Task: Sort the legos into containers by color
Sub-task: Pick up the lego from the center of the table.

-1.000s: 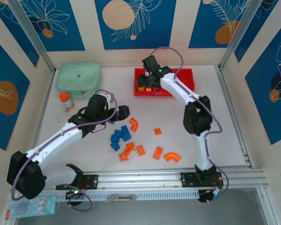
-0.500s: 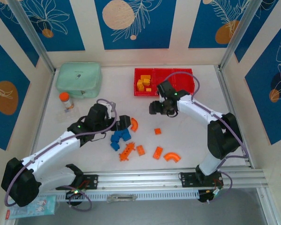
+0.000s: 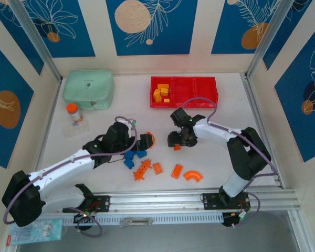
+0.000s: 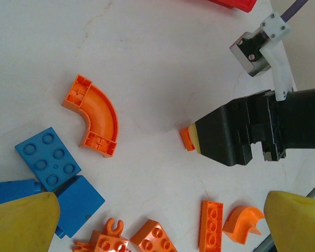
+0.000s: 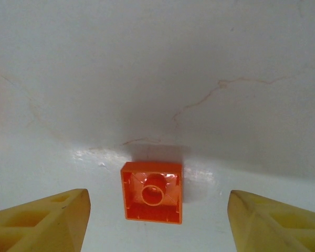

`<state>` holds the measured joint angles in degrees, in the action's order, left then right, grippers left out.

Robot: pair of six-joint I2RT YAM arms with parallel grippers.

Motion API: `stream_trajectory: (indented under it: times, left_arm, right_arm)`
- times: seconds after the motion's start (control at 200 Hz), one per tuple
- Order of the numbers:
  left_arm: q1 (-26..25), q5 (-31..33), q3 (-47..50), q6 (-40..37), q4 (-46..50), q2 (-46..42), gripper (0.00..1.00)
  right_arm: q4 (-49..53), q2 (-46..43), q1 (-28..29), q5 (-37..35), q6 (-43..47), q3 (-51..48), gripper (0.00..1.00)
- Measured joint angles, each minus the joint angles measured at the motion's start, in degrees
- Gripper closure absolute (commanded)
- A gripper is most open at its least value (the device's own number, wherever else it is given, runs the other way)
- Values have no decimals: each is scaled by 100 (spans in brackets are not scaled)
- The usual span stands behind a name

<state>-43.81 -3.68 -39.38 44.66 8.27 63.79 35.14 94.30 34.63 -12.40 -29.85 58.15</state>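
The small orange brick is between the open fingers of my right gripper. I will lower my right gripper to the brick next, then close on its opposite sides.
Three joined red bins [image 3: 199, 89] stand at the back, and the left one holds yellow bricks [image 3: 160, 94]. Blue bricks [image 3: 130, 157] and orange pieces [image 3: 177, 170] lie mid-table. My right gripper [image 3: 176, 143] hangs open over a small orange square brick [image 5: 151, 192] that lies hollow side up between its fingers [image 5: 42, 220]. My left gripper [image 3: 145, 142] is open above the pile, next to an orange arch [image 4: 97, 118]. Under it lie blue bricks [image 4: 47, 157] and orange bricks [image 4: 211, 224]. In the left wrist view the right gripper [image 4: 236, 131] partly covers the small orange brick [image 4: 187, 139].
A mint-green case [image 3: 88, 89] sits at the back left, with an orange-capped bottle [image 3: 73, 112] in front of it. The long studded orange piece [image 3: 142, 169] and an orange arch [image 3: 192, 176] lie near the front rail.
My right arm swung from the red bins down to the small orange brick at mid-table. My left gripper slid right and nearer, over the blue and orange pile.
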Motion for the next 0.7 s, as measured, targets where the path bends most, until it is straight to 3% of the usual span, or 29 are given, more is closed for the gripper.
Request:
stream_trajectory:
  times: [0.42, 0.695]
  left_arm:
    - [-35, 103, 2, 7, -57, 42, 1]
    - [-35, 122, 2, 7, -55, 42, 1]
  right_arm:
    - [-63, 431, 350, -415, -164, -4, 45]
    - [-11, 463, 382, -605, -212, 2, 63]
